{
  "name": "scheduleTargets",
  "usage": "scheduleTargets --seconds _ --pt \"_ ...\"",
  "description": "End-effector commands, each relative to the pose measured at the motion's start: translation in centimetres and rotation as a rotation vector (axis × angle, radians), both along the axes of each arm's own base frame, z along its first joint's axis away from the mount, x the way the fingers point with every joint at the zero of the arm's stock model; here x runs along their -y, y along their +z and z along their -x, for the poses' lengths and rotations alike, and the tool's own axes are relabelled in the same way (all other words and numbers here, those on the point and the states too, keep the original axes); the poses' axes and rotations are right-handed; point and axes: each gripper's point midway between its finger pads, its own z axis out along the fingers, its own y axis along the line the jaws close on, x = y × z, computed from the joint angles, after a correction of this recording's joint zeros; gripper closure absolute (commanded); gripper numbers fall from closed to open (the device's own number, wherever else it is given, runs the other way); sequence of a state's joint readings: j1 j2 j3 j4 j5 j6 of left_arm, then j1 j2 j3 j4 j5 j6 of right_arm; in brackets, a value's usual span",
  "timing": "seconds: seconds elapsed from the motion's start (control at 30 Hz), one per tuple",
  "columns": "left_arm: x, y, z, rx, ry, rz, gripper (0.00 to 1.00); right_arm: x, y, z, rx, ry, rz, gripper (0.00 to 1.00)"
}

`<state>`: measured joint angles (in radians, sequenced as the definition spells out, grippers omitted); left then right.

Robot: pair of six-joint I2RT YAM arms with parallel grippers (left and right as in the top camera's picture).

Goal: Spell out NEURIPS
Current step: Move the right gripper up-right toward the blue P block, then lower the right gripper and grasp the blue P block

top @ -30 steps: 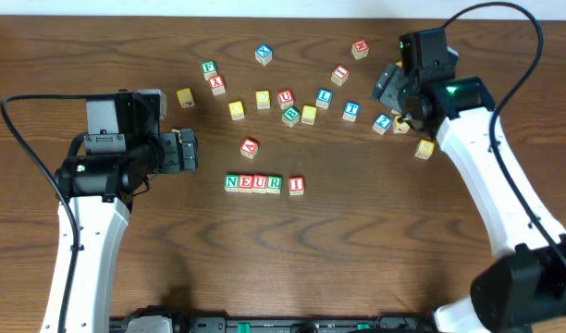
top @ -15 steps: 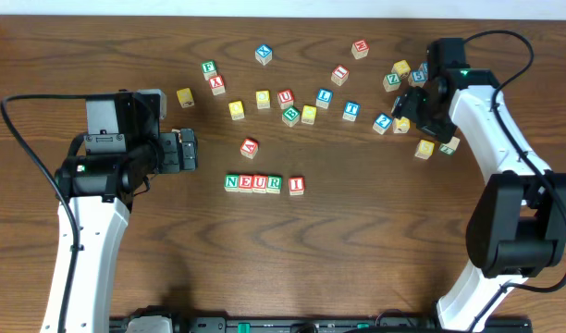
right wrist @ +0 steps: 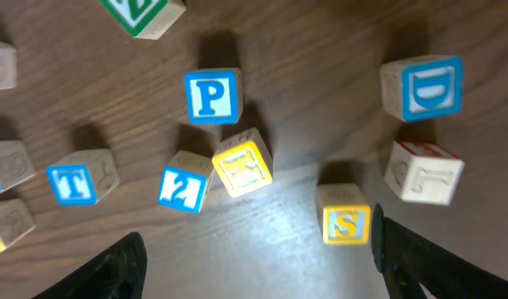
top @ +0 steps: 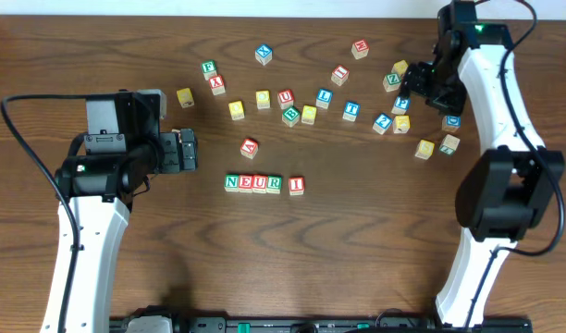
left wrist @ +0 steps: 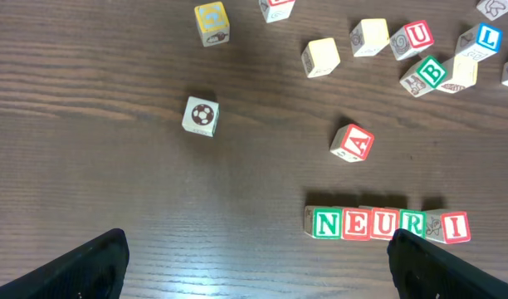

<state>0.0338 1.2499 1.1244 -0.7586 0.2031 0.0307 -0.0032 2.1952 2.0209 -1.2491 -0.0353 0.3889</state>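
The row ends at I, so next my right gripper will lower and shift outward past the yellow cube, down around the blue P (top: 401, 104) (right wrist: 213, 96).
The green N (top: 232, 182), red E (top: 247, 183), red U (top: 261, 183) and green R (top: 275, 183) cubes stand touching in a row. The red I (top: 296, 185) sits just right of them. The left wrist view shows the same row, N (left wrist: 326, 223) through I (left wrist: 455, 227). The blue P (right wrist: 212, 96) and yellow S (right wrist: 347, 223) lie loose at the far right, P (top: 402, 104) behind S (top: 424, 148). My right gripper (right wrist: 258, 267) hovers open above them, empty, with S by its right finger; the overhead view has it (top: 429, 85) high at the back right. My left gripper (top: 186, 151) is open and empty, left of the row.
Several other letter cubes are scattered across the back half: a red A (top: 250, 147), blue L (top: 324, 96), blue T (top: 351, 110), a second red U (top: 285, 96). Around P are a yellow cube (right wrist: 244, 164), a blue D (right wrist: 422, 86) and a red-and-white cube (right wrist: 424, 170).
My right arm has swung from over the right-hand cluster toward the back right corner, uncovering the cubes there. The left arm and the word row have not moved.
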Motion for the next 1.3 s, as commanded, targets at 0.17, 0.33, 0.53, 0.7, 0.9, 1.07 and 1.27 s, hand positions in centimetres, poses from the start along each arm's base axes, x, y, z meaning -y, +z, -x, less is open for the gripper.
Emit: scheduleTargets --seconds 0.17,0.33,0.53,0.7,0.9,1.07,1.27 --pt "-0.3 0.9 -0.4 0.025 0.000 -0.012 0.02 -1.8 0.1 -2.6 0.091 0.063 0.003 0.17" --pt "-0.3 0.9 -0.4 0.025 0.000 -0.012 0.02 -2.6 0.1 -3.3 0.118 0.079 0.021 0.20" --pt "-0.3 0.9 -0.4 0.025 0.000 -0.012 0.02 -2.3 -0.2 -3.5 0.122 0.047 0.098 0.18" --pt "-0.3 0.9 -0.4 0.025 0.000 -0.012 0.02 -2.3 -2.1 -3.7 0.093 0.030 0.095 0.19" --pt "-0.3 0.9 -0.4 0.025 0.000 -0.012 0.02 -2.3 -4.3 -3.5 0.046 0.032 0.099 0.21" --pt "-0.3 0.9 -0.4 0.025 0.000 -0.012 0.02 -2.3 -5.3 -3.8 0.042 0.032 0.100 0.21" --pt "-0.3 0.9 -0.4 0.025 0.000 -0.012 0.02 -1.7 -5.2 -4.4 0.068 -0.020 0.122 0.24"
